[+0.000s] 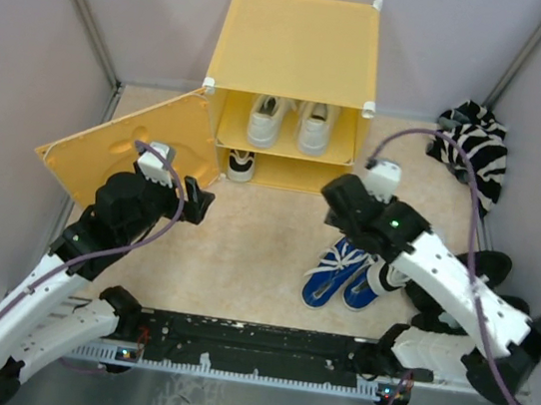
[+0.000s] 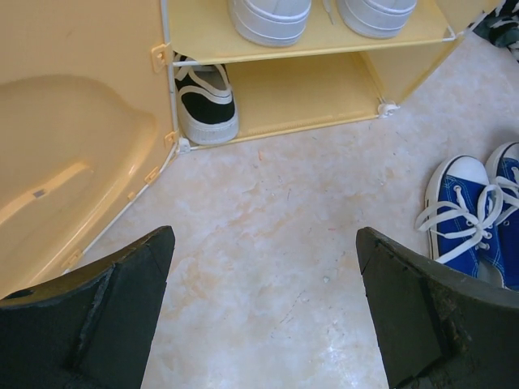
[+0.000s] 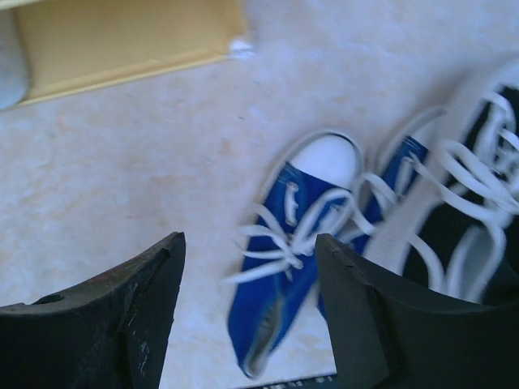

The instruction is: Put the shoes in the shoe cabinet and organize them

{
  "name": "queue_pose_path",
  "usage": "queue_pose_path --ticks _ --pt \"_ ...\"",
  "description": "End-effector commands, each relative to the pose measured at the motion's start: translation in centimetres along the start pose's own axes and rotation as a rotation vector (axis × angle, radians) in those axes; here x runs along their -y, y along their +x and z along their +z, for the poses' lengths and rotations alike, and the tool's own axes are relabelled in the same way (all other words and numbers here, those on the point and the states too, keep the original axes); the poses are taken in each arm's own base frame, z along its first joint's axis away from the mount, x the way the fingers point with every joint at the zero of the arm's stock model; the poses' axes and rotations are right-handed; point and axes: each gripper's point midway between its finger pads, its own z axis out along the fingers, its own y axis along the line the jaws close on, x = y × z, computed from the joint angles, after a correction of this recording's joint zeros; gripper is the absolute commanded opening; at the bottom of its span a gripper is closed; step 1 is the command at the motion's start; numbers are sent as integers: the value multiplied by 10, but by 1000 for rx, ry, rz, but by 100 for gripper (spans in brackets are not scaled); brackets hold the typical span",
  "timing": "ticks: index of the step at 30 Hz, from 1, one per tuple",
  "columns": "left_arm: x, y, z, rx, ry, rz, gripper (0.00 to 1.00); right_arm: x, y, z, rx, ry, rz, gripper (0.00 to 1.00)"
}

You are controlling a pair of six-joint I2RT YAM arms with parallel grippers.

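Next, the right gripper moves to its right in the top view and down onto the black-and-white shoe's collar (image 1: 392, 275) (image 3: 456, 263), which lies below it on that side.
The yellow shoe cabinet (image 1: 298, 45) stands at the back with its door (image 1: 127, 147) swung open to the left. A white pair (image 1: 290, 123) sits on its upper shelf. One black-and-white shoe (image 1: 242, 163) sits at the lower left; it also shows in the left wrist view (image 2: 207, 101). The blue pair (image 1: 341, 273) lies on the floor. My right gripper (image 3: 250, 240) is open above the blue shoes (image 3: 276, 284), not touching them. Another black-and-white shoe (image 3: 454, 211) lies right of them. My left gripper (image 2: 263, 235) is open and empty over bare floor, near the door (image 2: 65, 146).
An all-black pair (image 1: 483, 265) lies at the right, partly under the right arm. A zebra-striped cloth (image 1: 476, 141) lies at the back right. Grey walls enclose the floor on three sides.
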Motion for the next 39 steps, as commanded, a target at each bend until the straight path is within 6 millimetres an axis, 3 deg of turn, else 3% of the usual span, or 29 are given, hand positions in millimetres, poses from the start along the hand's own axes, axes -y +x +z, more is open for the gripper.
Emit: queue_pose_path --ticks 1,8,13,20,26,32,33,35,39 --pt "13 -6 1 23 66 -12 99 100 38 -35 -161 191 150 65" --pt "17 -4 -2 33 95 -19 99 149 53 -35 -218 281 226 65" --pt "14 0 -3 38 89 -22 99 171 61 -12 -279 320 223 64" --pt "13 -6 -4 50 81 -15 99 173 80 19 -343 280 293 61" --pt "12 4 2 14 72 -12 99 167 101 38 -391 247 282 53" --pt "9 8 5 2 55 -10 99 160 109 48 -396 212 292 37" --pt "9 8 6 0 54 -9 99 159 109 49 -395 207 292 29" --pt "10 8 7 -2 57 -9 99 159 107 48 -389 200 287 2" --pt "11 5 7 0 62 -8 99 161 81 35 -297 180 265 0"
